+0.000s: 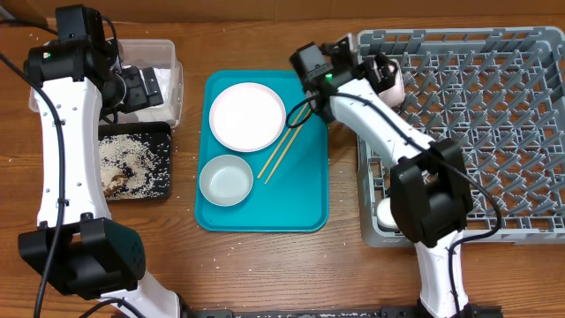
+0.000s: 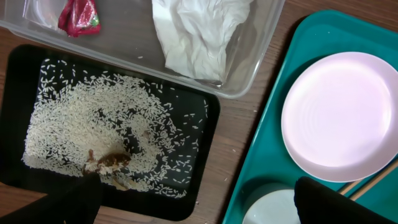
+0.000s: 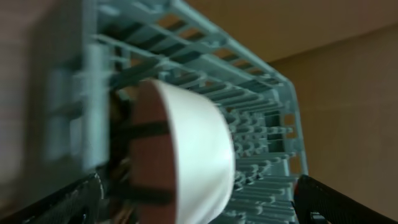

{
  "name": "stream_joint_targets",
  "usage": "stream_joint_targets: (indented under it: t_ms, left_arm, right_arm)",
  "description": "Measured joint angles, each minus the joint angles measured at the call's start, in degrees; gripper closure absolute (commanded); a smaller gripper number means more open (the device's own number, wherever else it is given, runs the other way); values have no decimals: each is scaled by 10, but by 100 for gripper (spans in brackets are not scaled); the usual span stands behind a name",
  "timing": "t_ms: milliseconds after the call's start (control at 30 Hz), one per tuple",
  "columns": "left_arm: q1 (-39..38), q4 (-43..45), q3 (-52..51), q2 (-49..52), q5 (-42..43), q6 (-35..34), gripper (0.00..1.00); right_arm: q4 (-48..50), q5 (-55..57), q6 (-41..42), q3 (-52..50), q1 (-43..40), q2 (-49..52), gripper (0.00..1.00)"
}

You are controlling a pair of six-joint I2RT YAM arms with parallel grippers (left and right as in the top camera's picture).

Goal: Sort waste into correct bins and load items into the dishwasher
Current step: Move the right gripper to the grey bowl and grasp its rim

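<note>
Next, the right gripper lifts off the racked bowl, then moves down onto the other bowl's rack-side rim on the teal tray, since that bowl still lies there.
My right gripper (image 1: 389, 81) is at the far-left corner of the grey dishwasher rack (image 1: 494, 132). It is open around a pale pink bowl (image 3: 199, 149) that lies on its side among the pegs, with a gap beside the right finger (image 3: 339, 200). My left gripper (image 2: 199, 205) hangs open over the far edge of the black tray (image 2: 211, 124), which holds rice (image 2: 93, 118) and brown scraps (image 2: 112, 162). The clear tub (image 2: 261, 68) holds the red wrapper (image 2: 79, 15) and the white napkin (image 2: 199, 31). A plate (image 1: 247, 115), a bowl (image 1: 225, 179) and chopsticks (image 1: 284, 148) lie on the teal tray (image 1: 300, 203).
A small white dish (image 1: 386, 212) sits at the rack's near-left corner, partly hidden by the right arm. The left arm's base (image 1: 84, 252) stands at the near left. Bare wood lies between the black tray and the teal tray.
</note>
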Motion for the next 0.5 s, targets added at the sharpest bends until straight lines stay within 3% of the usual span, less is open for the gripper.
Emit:
stream_joint_targets:
  t_ms: [167,333,367,500]
  left_arm:
    - [0,0,0,0,0,0,0]
    - [0,0,0,0,0,0,0]
    - [0,0,0,0,0,0,0]
    - [0,0,0,0,-1,0,0]
  right_arm:
    - [-66,-117,12,41,29,-44,0]
    - [-115,-399,28,65,45,-123,0]
    - [-117,-459,37,65,45,-132,8]
    - [-59,-645,92,14,53,-137,15]
